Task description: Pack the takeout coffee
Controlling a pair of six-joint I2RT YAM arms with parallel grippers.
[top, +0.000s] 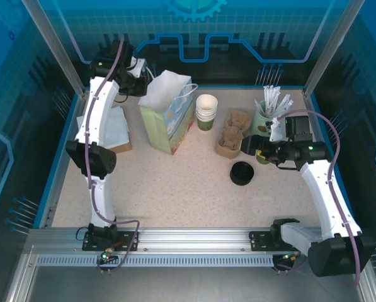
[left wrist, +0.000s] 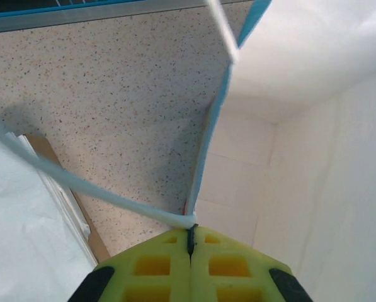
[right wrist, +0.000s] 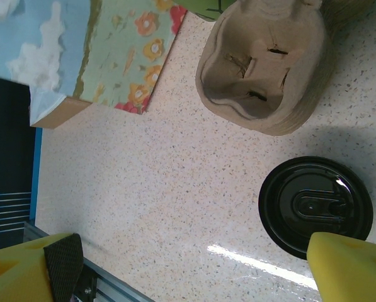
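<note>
My left gripper holds the bag's handle, and the bag (top: 170, 119) stands crooked. Next it should pull the bag back, turning toward the cups, onto the bare tabletop nearer me (top: 186, 162) and let go of the bag's handle.
A flowered paper gift bag (top: 170, 119) stands at the back centre, its white inside (left wrist: 313, 157) open. My left gripper (top: 139, 77) is at the bag's back left rim, shut (left wrist: 191, 238) on the bag's white cord handle (left wrist: 106, 194). Beside the bag stand stacked paper cups (top: 206, 111), a stack of cardboard cup carriers (top: 232, 134) (right wrist: 263, 69) and a stack of black lids (top: 242, 173) (right wrist: 315, 204). My right gripper (top: 254, 145) hovers open (right wrist: 191, 270) over the table just right of the carriers, nothing between its fingers; one finger (right wrist: 351, 267) overlaps the lids' edge in the wrist view.
A green cup of stirrers and packets (top: 267, 112) stands at the back right, behind the right gripper. White napkins on a brown board (top: 115, 129) (left wrist: 24, 220) lie left of the bag. A blue rim (top: 62, 163) borders the table.
</note>
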